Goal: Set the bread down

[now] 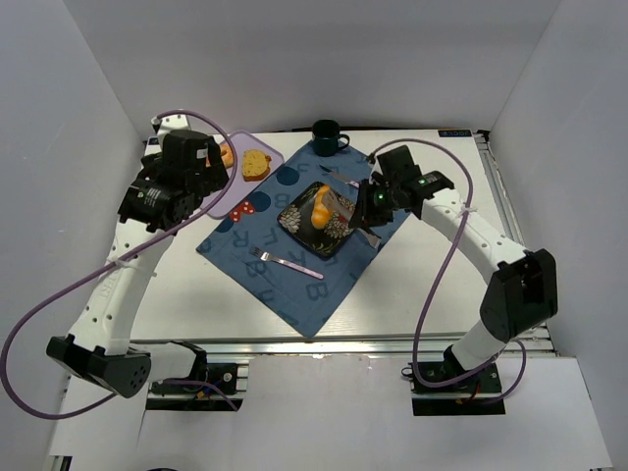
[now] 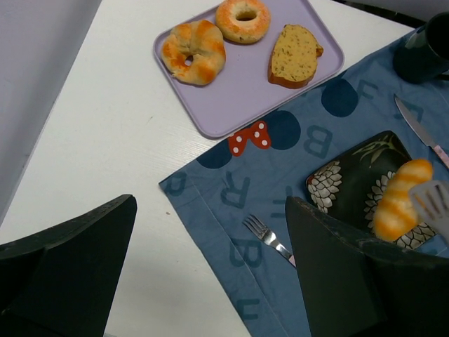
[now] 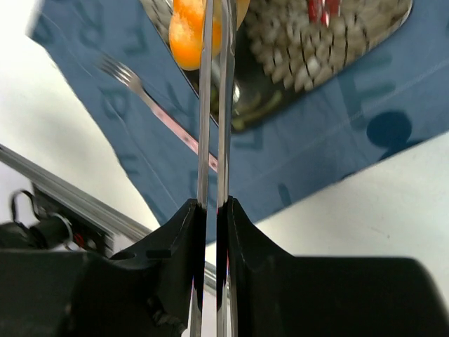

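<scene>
The dark flowered plate (image 1: 330, 245) (image 3: 248, 69) is below my right gripper, under the pinched bread, so my right gripper will go down next until the bread touches the plate, and then I will release the arms.
The bread (image 1: 321, 206) is a golden-orange croissant held between the tips of metal tongs (image 1: 345, 201) over the dark flowered plate (image 1: 330, 245). I cannot tell whether it touches the plate. My right gripper (image 3: 210, 207) is shut on the tongs (image 3: 214, 105), squeezing both arms close together, and the bread (image 3: 184, 35) shows at their far end. The left wrist view shows the bread (image 2: 398, 200) above the plate (image 2: 351, 175), with a tong tip (image 2: 436, 203) beside it. My left gripper (image 2: 210, 203) hangs open and empty over the mat's left edge.
A purple tray (image 2: 238, 91) at the back left holds a doughnut (image 2: 243, 19), a twisted ring roll (image 2: 193, 53) and a toast slice (image 2: 293, 56). On the blue lettered mat (image 1: 294, 289) lie a fork (image 1: 285, 261) and a knife (image 2: 419, 130). A green mug (image 1: 326, 137) stands behind.
</scene>
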You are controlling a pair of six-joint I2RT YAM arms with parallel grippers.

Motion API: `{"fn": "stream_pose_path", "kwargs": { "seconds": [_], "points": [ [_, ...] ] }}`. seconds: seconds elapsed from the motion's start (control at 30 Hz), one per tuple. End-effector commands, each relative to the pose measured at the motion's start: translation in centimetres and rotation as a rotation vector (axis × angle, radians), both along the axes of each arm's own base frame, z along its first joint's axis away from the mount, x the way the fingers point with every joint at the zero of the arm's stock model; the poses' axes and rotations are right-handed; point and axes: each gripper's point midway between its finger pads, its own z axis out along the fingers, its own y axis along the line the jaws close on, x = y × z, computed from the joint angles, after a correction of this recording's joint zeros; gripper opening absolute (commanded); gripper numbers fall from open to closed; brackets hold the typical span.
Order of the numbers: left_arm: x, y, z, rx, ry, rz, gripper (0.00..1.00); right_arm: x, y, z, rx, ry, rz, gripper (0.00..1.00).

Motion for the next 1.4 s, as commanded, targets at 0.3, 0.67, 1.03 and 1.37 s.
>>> {"fn": "stream_pose_path", "kwargs": {
  "seconds": [0.3, 0.67, 1.03, 1.37],
  "points": [
    [0.3, -0.5, -0.3, 0.002, 0.000, -0.027, 0.98, 0.6, 0.7, -4.5, -0.025, 0.022, 0.064, 0.13],
    [0.2, -0.3, -0.2, 0.010, -0.002, -0.025, 0.98, 1.1, 0.0, -3.7, -0.066, 0.000, 0.035, 0.45],
    [0.2, -0.8, -0.2, -0.012, -0.008, -0.043, 0.98, 0.8, -0.9, -0.2, -0.064, -0.059, 0.001, 0.58],
    [-0.3, -0.6, 0.1, -0.020, -0.020, -0.042, 0.98, 1.7, -4.6, 3.9, -0.153, -0.163, -0.184, 0.58]
  ]
}}
